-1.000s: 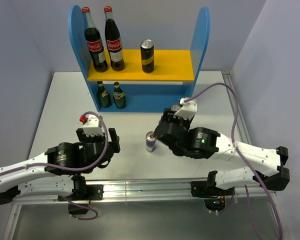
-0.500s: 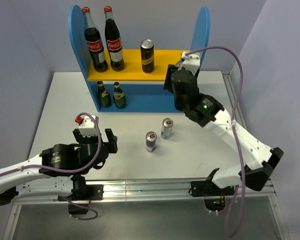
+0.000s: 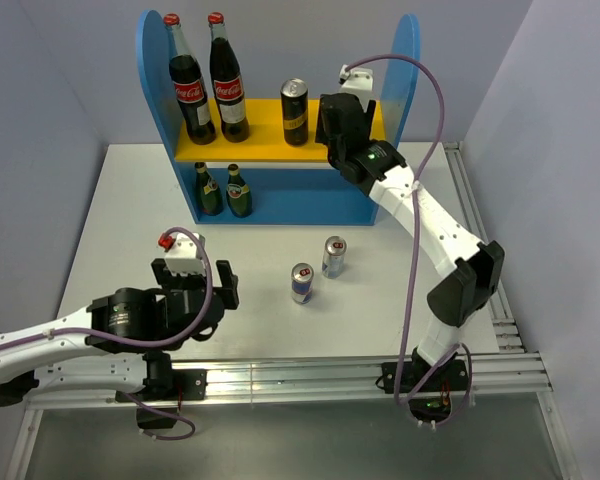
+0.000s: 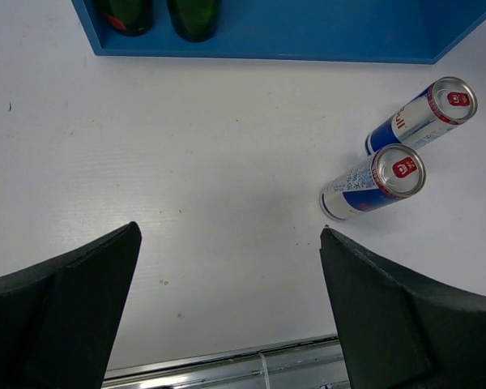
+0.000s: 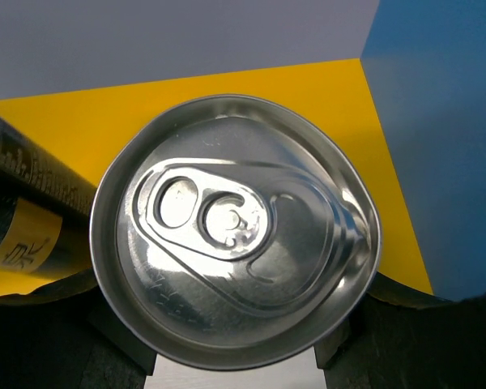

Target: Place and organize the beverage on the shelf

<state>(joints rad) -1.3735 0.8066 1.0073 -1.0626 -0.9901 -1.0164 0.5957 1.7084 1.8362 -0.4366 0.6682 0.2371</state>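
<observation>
The robot's right gripper needs to move outward over the yellow upper board toward the tall dark can and then open, since free board shows beside that can.
My right gripper (image 3: 338, 125) is shut on a can (image 5: 235, 259), seen from above as a silver top; its body is hidden. It hangs over the right part of the shelf's yellow upper board (image 3: 265, 147), beside a tall dark can (image 3: 295, 112) that also shows at the left in the right wrist view (image 5: 24, 219). Two green bottles (image 3: 209, 190) (image 3: 239, 191) stand on the lower tier. Two slim cans (image 3: 301, 283) (image 3: 334, 256) stand on the table. My left gripper (image 3: 195, 290) is open above the table, left of the slim cans (image 4: 373, 182) (image 4: 421, 117).
Two tall red-capped cola bottles (image 3: 192, 85) (image 3: 227, 80) stand at the left of the upper board. The shelf's blue side panel (image 3: 405, 70) rises just right of my right gripper. A metal rail (image 3: 300, 375) runs along the near table edge.
My right arm has swung from low over the table by the slim cans up to the yellow upper board, carrying the can. The left arm has barely shifted.
</observation>
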